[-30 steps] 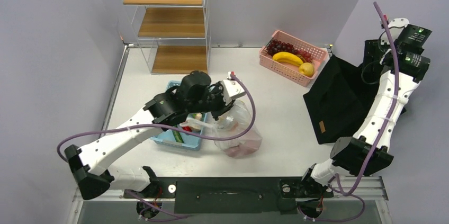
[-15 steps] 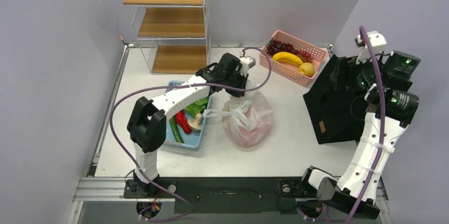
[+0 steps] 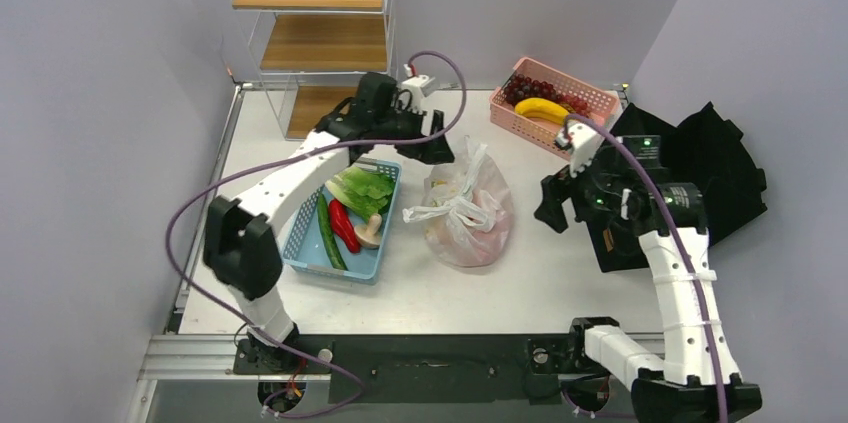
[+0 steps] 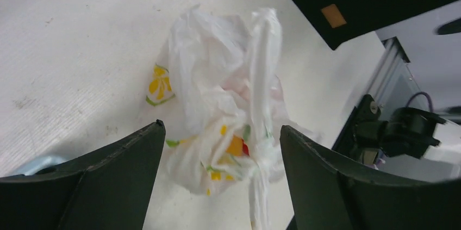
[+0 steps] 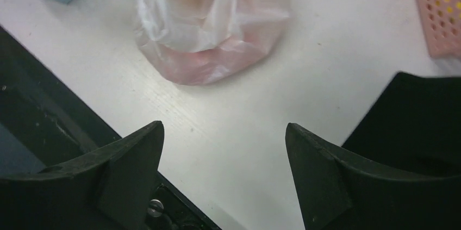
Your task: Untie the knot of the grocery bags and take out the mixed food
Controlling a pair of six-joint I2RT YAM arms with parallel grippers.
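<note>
My right gripper goes toward the left in the top view, over the bag, onto the white knot next, because the bag's twisted handles are tied together there.
The grocery bag lies on the white table, knotted, with its handles twisted at its left side and one loop sticking up. In the left wrist view the bag shows yellow citrus prints, and bits of orange and red mixed food show through the plastic. My left gripper hovers open just beyond the bag's far edge, and my left gripper has nothing between its fingers. My right gripper hangs open to the right of the bag. In its wrist view my right gripper is over bare table, the bag ahead of it.
A blue basket with lettuce, cucumber, red pepper and mushroom sits left of the bag. A pink basket of banana and grapes stands at the back right. A black tote lies slumped at the right. A wire shelf stands at the back left.
My left gripper opened, let go of the bag's handle and moved to the far side. My right arm swung in from the right toward the bag. The tote has slumped.
</note>
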